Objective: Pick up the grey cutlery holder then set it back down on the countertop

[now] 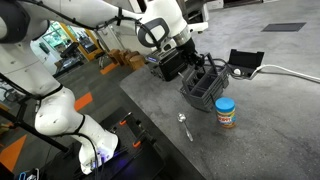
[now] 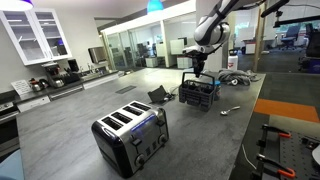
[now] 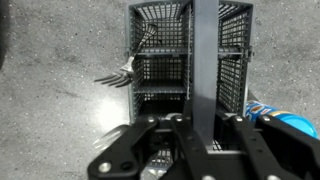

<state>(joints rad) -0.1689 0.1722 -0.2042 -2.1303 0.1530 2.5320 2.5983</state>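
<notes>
My gripper shifts away from the jar next, lowers the holder (image 1: pixel 205 90) and frees its handle. Bare countertop lies below and left of my gripper in the wrist view.
The grey cutlery holder (image 1: pixel 205 90) (image 2: pixel 197 94) is a dark grid basket standing on, or barely above, the speckled countertop (image 1: pixel 270 130) (image 2: pixel 70 120). In the wrist view the holder (image 3: pixel 160 60) lies straight below, and its flat upright handle (image 3: pixel 205 60) runs up between my fingers. My gripper (image 3: pixel 205 135) (image 1: pixel 192 66) (image 2: pixel 197 72) is pressed on that handle from both sides. A fork (image 3: pixel 120 72) pokes out through the holder's side.
A blue-lidded jar (image 1: pixel 226 112) (image 3: pixel 290 118) stands close beside the holder. A spoon (image 1: pixel 185 125) (image 2: pixel 230 110) lies nearer the counter edge. A black device (image 1: pixel 245 62) with a white cable (image 1: pixel 290 71) and a toaster (image 2: pixel 130 138) also stand on the counter.
</notes>
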